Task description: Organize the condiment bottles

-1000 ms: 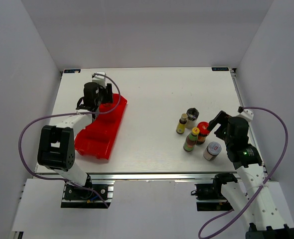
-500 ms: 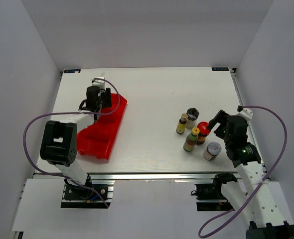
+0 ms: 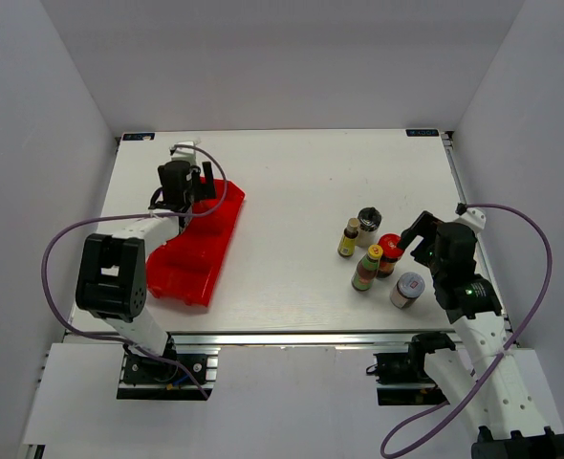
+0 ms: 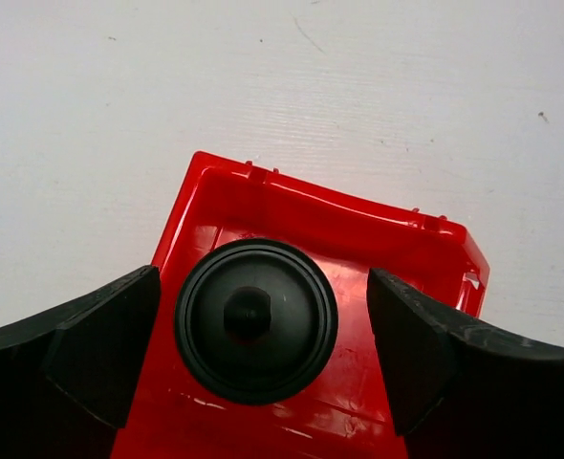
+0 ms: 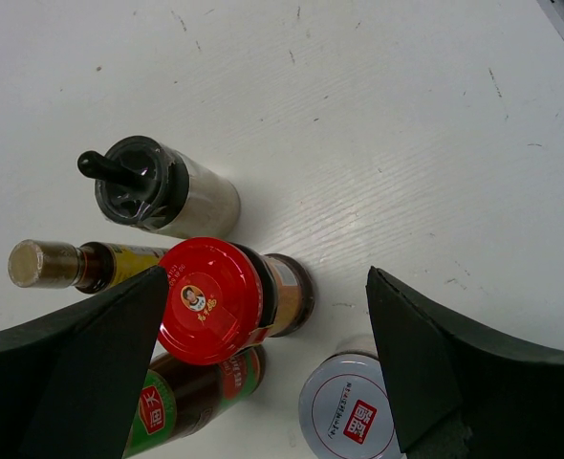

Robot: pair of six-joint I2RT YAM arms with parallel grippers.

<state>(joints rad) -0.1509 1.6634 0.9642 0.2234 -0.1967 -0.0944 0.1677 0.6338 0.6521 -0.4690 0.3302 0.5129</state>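
My left gripper will move from the tray (image 3: pixel 191 251) across to the right in the top view next and close around the brown-capped bottle just below its cap (image 3: pixel 353 225), because that bottle is the nearest one to the tray.
My left gripper (image 3: pixel 204 180) hangs open over the far end of the red tray (image 3: pixel 191 251). In the left wrist view a black-capped bottle (image 4: pixel 255 320) stands in the tray's end compartment (image 4: pixel 358 220) between the fingers of that gripper (image 4: pixel 263 344), which do not touch it. My right gripper (image 3: pixel 416 237) is open beside the cluster at the right: a black-capped bottle (image 3: pixel 369 222), a brown-capped bottle (image 3: pixel 349 237), a red-capped jar (image 3: pixel 388 251), a yellow-capped green-label bottle (image 3: pixel 366 268) and a white-capped jar (image 3: pixel 407 289). In the right wrist view the red-capped jar (image 5: pixel 210 301) stands between the open fingers of that gripper (image 5: pixel 268 335), nearer the left one.
The tray lies at an angle on the left half of the white table (image 3: pixel 292 191). Grey walls stand close on the left, right and back. The white-capped jar (image 5: pixel 349 411) stands just inside my right finger.
My left wrist has shifted a little over the tray's far end. The right arm and the bottles at the right have hardly moved.
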